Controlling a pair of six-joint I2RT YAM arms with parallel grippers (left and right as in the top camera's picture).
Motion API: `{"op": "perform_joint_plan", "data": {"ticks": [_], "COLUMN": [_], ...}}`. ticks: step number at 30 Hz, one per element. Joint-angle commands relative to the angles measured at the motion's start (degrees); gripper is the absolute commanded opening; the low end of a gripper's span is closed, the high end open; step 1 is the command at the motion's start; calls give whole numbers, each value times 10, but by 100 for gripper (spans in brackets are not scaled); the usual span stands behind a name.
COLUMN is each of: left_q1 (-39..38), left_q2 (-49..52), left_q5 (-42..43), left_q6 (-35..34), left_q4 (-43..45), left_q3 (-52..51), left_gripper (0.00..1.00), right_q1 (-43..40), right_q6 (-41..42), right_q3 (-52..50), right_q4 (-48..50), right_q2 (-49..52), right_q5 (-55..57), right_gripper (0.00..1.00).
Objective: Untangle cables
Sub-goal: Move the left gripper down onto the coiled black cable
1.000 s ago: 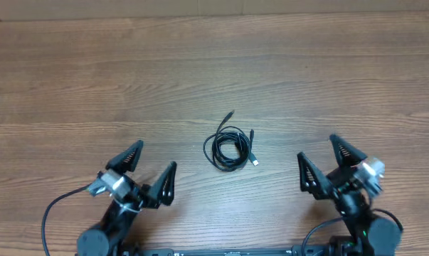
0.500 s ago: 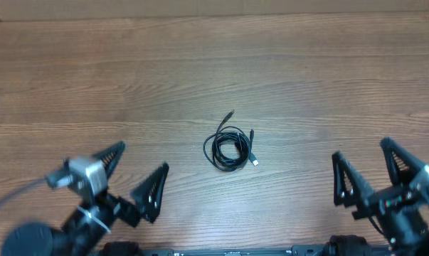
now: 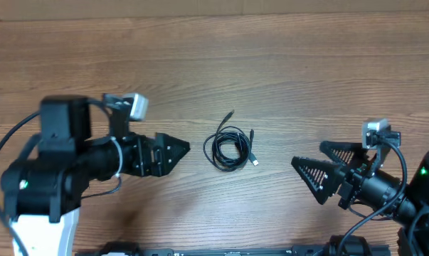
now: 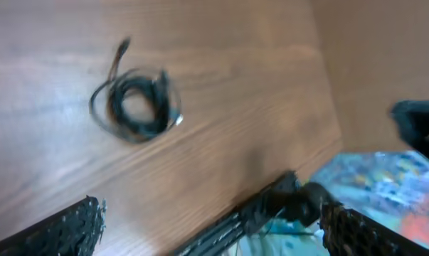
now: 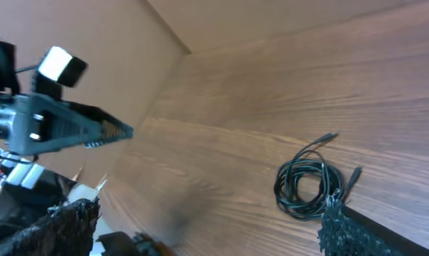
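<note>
Next, my left gripper moves down and to the right in the overhead view, onto the coil's closest parts, because that side of the coil faces its open fingers.
The cables (image 3: 232,148) lie as one small black coil at the middle of the wooden table, with two plug ends sticking out at its top and a silver-tipped one at its right. My left gripper (image 3: 180,149) is to the left of the coil, open, pointing at it and apart from it. To the right, my right gripper (image 3: 308,155) is open as well and stands farther off. In the left wrist view the cables (image 4: 132,107) sit blurred at the upper left, beyond the open left gripper (image 4: 210,206). Ahead of the open right gripper (image 5: 213,206), the cables (image 5: 310,185) lie beside its right finger (image 5: 356,231).
The wooden table (image 3: 285,71) stretches far beyond the coil on all sides. A black rail (image 4: 257,213) runs along its front edge. The left arm (image 5: 65,124) shows in the right wrist view, across from the coil.
Both arms have risen from the front edge and swung inward. The left gripper now points right at the coil, the right gripper points left at it. The coil has not moved.
</note>
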Motion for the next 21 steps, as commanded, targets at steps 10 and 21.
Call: {"op": "perform_joint_plan", "data": {"ticks": [10, 21], "left_q1": [-160, -177], "left_q2": [43, 194], "left_q5": [-290, -203], "left_q6": [-281, -320], "left_q4": [6, 21], "left_q3": [-9, -17], "left_gripper": [99, 100], "right_q1": [-3, -3], "right_q6": [187, 186], "right_q3": [15, 15], "right_q4": [-57, -108], "right_q2": [93, 176], "right_q5": [156, 117], "right_gripper": [100, 100]}}
